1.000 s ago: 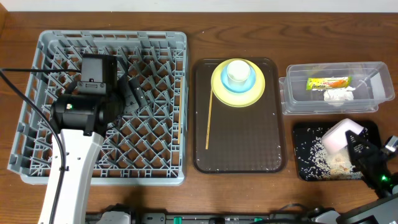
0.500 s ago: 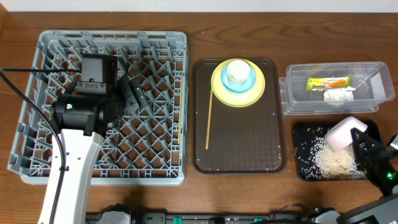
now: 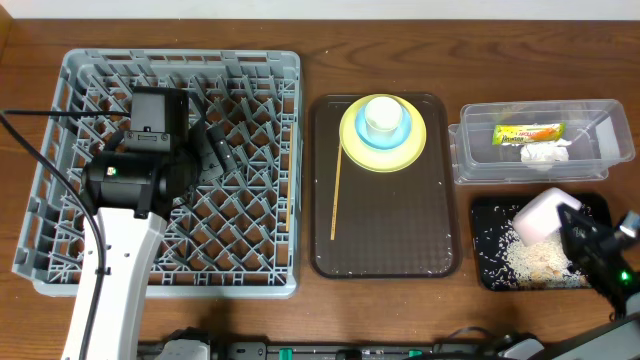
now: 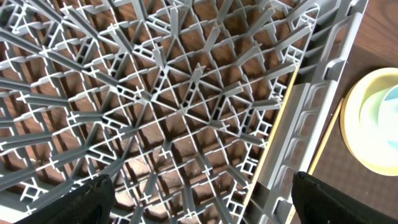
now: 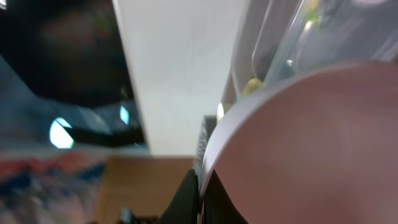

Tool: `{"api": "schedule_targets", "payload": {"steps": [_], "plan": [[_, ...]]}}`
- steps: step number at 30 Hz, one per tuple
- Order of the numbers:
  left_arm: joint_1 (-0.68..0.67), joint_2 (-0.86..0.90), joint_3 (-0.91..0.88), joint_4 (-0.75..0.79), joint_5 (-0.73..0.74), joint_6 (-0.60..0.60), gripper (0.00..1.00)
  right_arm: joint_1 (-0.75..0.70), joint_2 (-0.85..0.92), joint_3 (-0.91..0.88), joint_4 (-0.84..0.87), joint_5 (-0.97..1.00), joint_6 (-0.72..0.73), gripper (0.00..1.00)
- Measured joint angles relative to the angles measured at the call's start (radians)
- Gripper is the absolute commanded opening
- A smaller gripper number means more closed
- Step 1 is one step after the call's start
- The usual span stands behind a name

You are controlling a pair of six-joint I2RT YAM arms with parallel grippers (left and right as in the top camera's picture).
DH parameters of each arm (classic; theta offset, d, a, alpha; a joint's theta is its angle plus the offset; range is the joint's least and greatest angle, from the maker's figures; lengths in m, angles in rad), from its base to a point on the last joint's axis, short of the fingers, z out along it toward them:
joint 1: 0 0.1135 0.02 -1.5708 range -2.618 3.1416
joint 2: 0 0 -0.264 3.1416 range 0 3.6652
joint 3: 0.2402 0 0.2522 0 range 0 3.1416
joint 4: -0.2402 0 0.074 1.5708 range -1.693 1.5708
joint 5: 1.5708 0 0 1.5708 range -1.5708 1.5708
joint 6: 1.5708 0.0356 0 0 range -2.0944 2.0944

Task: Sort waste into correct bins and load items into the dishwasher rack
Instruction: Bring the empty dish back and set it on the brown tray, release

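Observation:
I will turn the white bowl level with my right gripper next and lower it onto the serving tray before the yellow plate, where the tray's surface is empty.
My right gripper (image 3: 572,226) is shut on the rim of the white bowl (image 3: 538,218), which is held tilted over the black tray (image 3: 487,275) and its whitish rice scraps (image 3: 535,262). In the right wrist view the bowl's (image 5: 311,143) thin rim is pinched between the fingertips. The clear tub (image 3: 475,150) holds the yellow-green wrapper (image 3: 528,132) and the white tissue (image 3: 545,153). My left gripper (image 4: 202,202) hangs open above the grey rack (image 3: 60,200), holding nothing. A yellow plate (image 3: 415,150) carries a light blue bowl (image 3: 384,133) and a pale cup (image 3: 381,115).
The plate stack stands at the back of a dark brown serving tray (image 3: 400,240), with one wooden chopstick (image 3: 336,195) lying along its left side. Another chopstick (image 4: 274,144) lies inside the rack against its right wall. The left arm's black cable crosses the rack's left part.
My right gripper swung the white bowl slightly right, then back left over the black tray. More of the rice heap shows now. The left arm has not moved.

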State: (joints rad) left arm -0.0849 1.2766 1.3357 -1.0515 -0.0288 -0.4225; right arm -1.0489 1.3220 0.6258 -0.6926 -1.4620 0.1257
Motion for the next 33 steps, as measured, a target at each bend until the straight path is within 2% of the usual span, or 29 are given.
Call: {"api": "schedule_targets", "payload": {"steps": [4,8,9,13,17,20,24,33], "plan": [[0.0,0.0,0.0,0.0,0.0,0.0,0.92,0.223,-0.158,0.132,-0.004,0.19,0.089,0.01],[0.0,0.0,0.0,0.0,0.0,0.0,0.92,0.635,-0.269,0.335,-0.004,0.52,0.178,0.01],[0.0,0.0,0.0,0.0,0.0,0.0,0.92,0.79,-0.284,0.393,-0.006,0.645,0.196,0.01],[0.0,0.0,0.0,0.0,0.0,0.0,0.92,1.285,-0.261,0.48,-0.002,1.032,0.252,0.01],[0.0,0.0,0.0,0.0,0.0,0.0,0.92,1.625,-0.089,0.482,0.009,1.331,0.285,0.01],[0.0,0.0,0.0,0.0,0.0,0.0,0.92,1.742,0.074,0.479,0.017,1.448,0.294,0.01],[0.0,0.0,0.0,0.0,0.0,0.0,0.92,1.781,0.203,0.474,0.017,1.525,0.328,0.01],[0.0,0.0,0.0,0.0,0.0,0.0,0.92,1.78,0.231,0.472,0.004,1.52,0.341,0.01]]}}
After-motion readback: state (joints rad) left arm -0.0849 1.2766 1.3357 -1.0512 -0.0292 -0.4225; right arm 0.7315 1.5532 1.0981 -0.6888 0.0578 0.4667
